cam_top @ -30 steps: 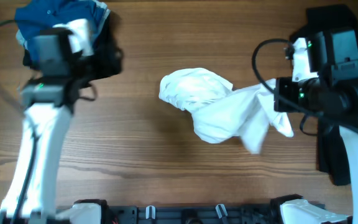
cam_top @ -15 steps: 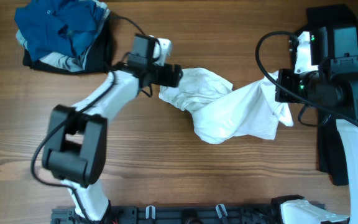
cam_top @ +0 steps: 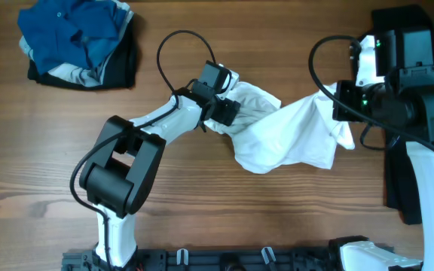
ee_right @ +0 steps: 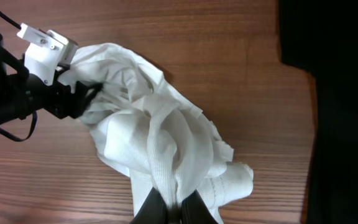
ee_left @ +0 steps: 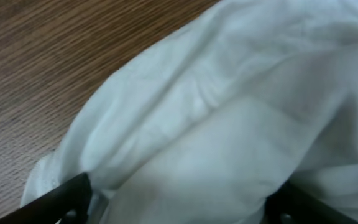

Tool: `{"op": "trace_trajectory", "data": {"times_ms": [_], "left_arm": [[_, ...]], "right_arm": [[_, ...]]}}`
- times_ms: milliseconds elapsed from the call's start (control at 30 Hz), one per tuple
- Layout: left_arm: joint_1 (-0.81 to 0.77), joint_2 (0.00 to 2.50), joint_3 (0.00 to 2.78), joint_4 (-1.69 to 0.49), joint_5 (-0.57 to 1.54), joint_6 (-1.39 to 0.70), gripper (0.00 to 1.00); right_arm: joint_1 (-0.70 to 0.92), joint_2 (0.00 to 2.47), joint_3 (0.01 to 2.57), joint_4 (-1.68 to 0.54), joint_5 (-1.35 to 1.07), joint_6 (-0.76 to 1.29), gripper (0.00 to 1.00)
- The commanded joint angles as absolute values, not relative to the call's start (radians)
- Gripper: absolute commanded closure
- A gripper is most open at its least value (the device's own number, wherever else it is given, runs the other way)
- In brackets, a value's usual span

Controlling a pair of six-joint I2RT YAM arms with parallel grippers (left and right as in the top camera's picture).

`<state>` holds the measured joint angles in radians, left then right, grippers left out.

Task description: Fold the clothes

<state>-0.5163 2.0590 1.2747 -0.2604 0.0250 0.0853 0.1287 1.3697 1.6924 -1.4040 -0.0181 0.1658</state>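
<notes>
The garment lies crumpled, so my right gripper carries its held end outward next, lowers to the bare tabletop beside the black garment and releases it.
A crumpled white garment lies mid-table, stretched toward the right. My left gripper is at its left end, lying low on the cloth. In the left wrist view its fingers are spread wide with the white cloth bulging between them. My right gripper is shut on the garment's right end. In the right wrist view its fingers pinch a bunched fold of the white fabric, and my left gripper shows at the far end of the cloth.
A pile of blue and dark clothes sits at the back left corner. A black mat or cloth lies along the right edge, also in the right wrist view. A black rail runs along the front edge.
My left arm swung from the clothes pile at the back left across to the white garment and settled on its left end. The right gripper kept hold, and the garment's right end shifted slightly.
</notes>
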Motion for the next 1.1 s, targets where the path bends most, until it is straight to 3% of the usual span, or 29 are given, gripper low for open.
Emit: {"op": "trace_trajectory", "data": {"times_ms": [0,33,233,600,900,1067], "left_arm": [[-0.506,2.091,1.278,-0.270,-0.021,0.085,0.69],[-0.502,2.086,1.278,-0.274,-0.030,0.041,0.96],[-0.408,1.898,1.278,-0.399,-0.063,-0.142,0.96],[-0.196,1.120,1.278,-0.535,-0.062,-0.191,0.96],[-0.196,1.032,1.278,-0.769,-0.135,-0.191,0.96],[-0.196,1.049,1.278,-0.784,-0.191,-0.192,0.96]], "right_arm": [[0.126,1.371,1.692,-1.391,-0.023,0.153,0.96],[0.126,1.371,1.692,-1.389,-0.023,0.154,0.96],[0.126,1.371,1.692,-1.379,-0.023,0.156,0.96],[0.094,1.407,1.692,-1.184,-0.046,0.094,0.96],[-0.103,1.406,1.692,-1.269,-0.293,-0.048,0.96],[-0.129,1.406,1.692,-1.333,-0.309,-0.072,0.96]]}}
